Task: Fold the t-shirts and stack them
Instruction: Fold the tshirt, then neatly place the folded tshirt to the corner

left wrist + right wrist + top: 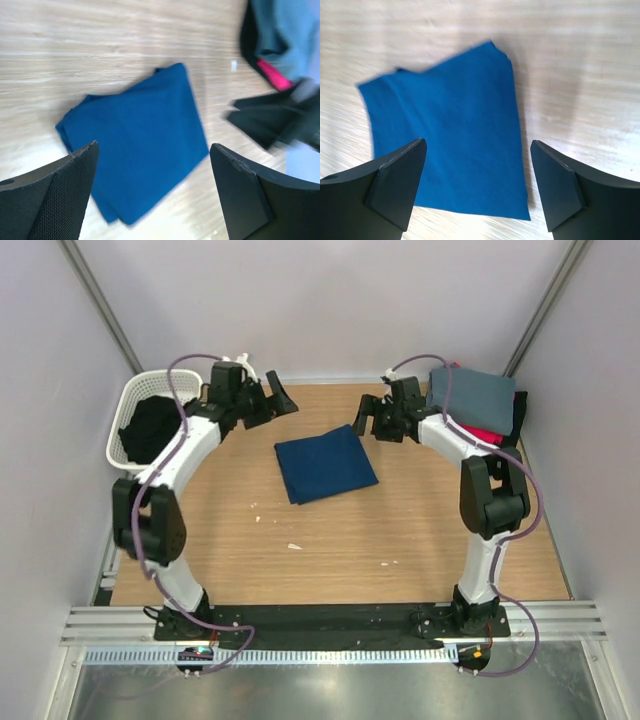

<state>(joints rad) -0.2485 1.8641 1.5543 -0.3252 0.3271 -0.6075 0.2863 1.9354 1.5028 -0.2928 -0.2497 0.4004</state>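
I will next lower my right gripper onto the navy tee's edge facing the stack below and close it, because the edge lies between the open fingers.
The navy blue t-shirt lies folded into a rough square on the wooden table, print hidden. It also shows in the left wrist view and the right wrist view. A stack of folded tees stands at the back right: grey t-shirt on top, red t-shirt under it, black t-shirt at the edge. My left gripper is open and empty, above the table left of the navy tee. My right gripper is open and empty, just right of it.
A white laundry basket at the back left holds dark cloth. Small white crumbs lie on the table in front of the navy tee. Grey walls close in the table on three sides.
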